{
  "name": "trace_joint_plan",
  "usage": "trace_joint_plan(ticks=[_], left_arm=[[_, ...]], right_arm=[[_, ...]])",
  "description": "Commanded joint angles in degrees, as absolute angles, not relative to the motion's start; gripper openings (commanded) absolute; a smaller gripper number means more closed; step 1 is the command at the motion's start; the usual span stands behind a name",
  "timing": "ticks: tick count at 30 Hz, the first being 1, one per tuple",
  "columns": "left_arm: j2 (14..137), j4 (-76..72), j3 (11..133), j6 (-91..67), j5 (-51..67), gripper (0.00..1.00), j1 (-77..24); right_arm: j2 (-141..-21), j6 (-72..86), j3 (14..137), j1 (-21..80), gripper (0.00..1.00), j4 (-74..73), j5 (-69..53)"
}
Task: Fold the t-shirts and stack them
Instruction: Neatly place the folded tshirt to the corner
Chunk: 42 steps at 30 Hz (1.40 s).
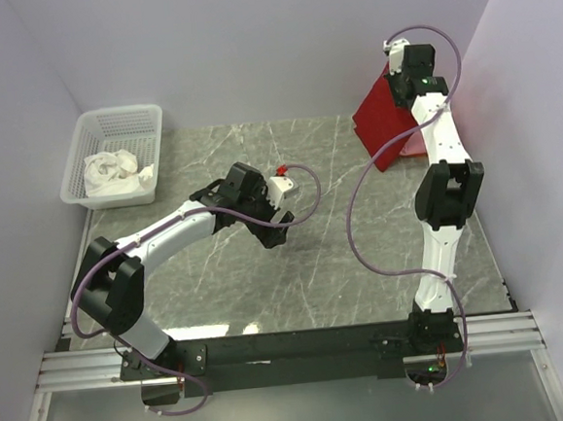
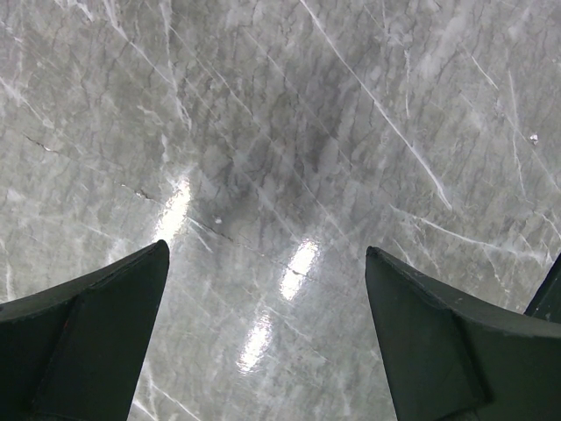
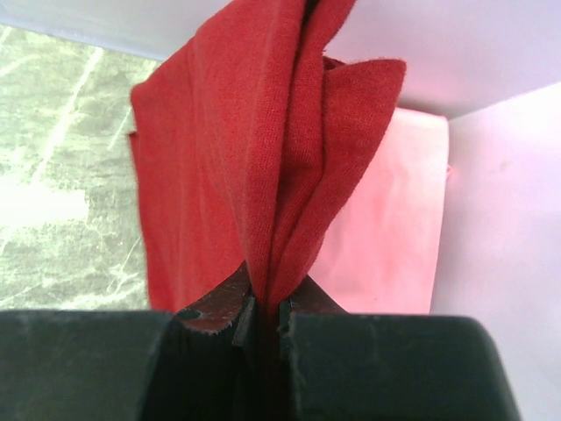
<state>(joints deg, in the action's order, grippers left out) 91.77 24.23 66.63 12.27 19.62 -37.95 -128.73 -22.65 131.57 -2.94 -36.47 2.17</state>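
I will next lift the red t-shirt a little with my right gripper, toward the wall beside the pink t-shirt [image 3: 394, 219]. Then I will bring it down over the pink one.
A deep red t-shirt [image 1: 384, 121] hangs at the back right, lifted off the table. My right gripper [image 1: 395, 83] is shut on a bunched fold of it. In the right wrist view the red cloth [image 3: 254, 158] runs straight down between the closed fingers [image 3: 266, 309]. A pink t-shirt [image 3: 394, 219] lies flat below it, showing as a pale strip [image 1: 414, 147] in the top view. A crumpled white t-shirt [image 1: 115, 173] lies in the basket. My left gripper [image 1: 280, 215] hovers over the middle of the table, open, with only bare marble between its fingers [image 2: 96, 342].
The white lattice basket [image 1: 118, 121] stands at the back left corner. The grey marble table [image 1: 268, 290] is walled in on the left, back and right. The right arm's purple cable [image 1: 356, 224] loops over the table's right half.
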Motion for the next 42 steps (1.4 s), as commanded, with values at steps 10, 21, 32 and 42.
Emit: trace_joint_plan(ticks=[10,21,32,42], left_arm=[[89.6,21.8,65.7,12.4,20.7,0.99,-37.8],[90.3,23.1,66.2,13.7,21.4,1.0,-37.9],[91.1,24.6,67.2,15.2,20.7,0.99,-37.7],[93.3,26.7,69.8,15.7,21.7,1.0,-36.7]], right_arm=[[-119.1,-23.6,135.6,-3.3,0.0,-34.4,2.0],[-120.6,-23.0,133.9,-4.0,0.0,-33.0,3.2],[-125.3,-22.2,132.3,-7.6,0.0,-27.4,6.2],[-129.1,-25.0,130.3,-10.1,0.0,-20.0,7.8]])
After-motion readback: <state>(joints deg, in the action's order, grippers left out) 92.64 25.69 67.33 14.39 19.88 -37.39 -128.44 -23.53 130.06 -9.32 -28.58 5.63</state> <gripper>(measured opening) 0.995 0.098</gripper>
